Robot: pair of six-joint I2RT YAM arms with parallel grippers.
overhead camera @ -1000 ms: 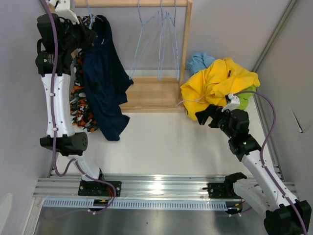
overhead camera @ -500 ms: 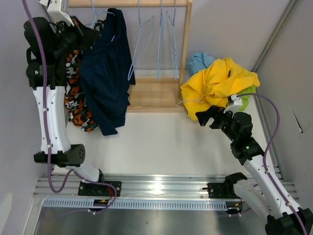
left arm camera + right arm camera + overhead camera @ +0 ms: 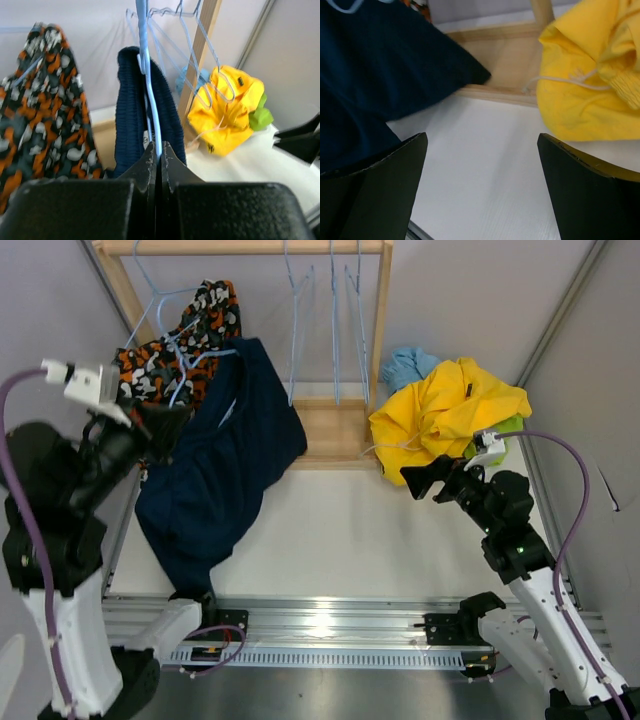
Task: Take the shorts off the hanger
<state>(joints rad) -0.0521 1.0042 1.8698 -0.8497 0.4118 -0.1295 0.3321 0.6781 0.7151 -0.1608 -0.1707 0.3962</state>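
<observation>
The left gripper is pinching the light blue hanger, and the right gripper should rise toward the navy shorts' far edge (image 3: 254,347), which lies to the right gripper's left in the top view.
My left gripper (image 3: 168,426) is shut on a light blue wire hanger (image 3: 207,357) that carries the dark navy shorts (image 3: 215,480). The shorts drape down over the table's left side. In the left wrist view the fingertips (image 3: 150,159) pinch the hanger wire (image 3: 151,95) in front of the navy waistband (image 3: 129,105). The camouflage shorts (image 3: 195,325) hang on another hanger at the rack's left. The yellow shorts (image 3: 445,405), light blue shorts (image 3: 405,365) and lime green shorts (image 3: 505,435) lie piled at the right. My right gripper (image 3: 428,478) is open and empty, at the pile's front edge.
A wooden rack with a top rail (image 3: 240,246), a right post (image 3: 380,330) and a base board (image 3: 335,435) stands at the back. Several empty blue hangers (image 3: 332,310) hang on the rail. Grey walls close both sides. A metal rail (image 3: 320,625) runs along the near edge.
My left arm has swung toward the near side, pulling the hanger and the navy shorts away from the rail and out over the table. The right arm has barely moved.
</observation>
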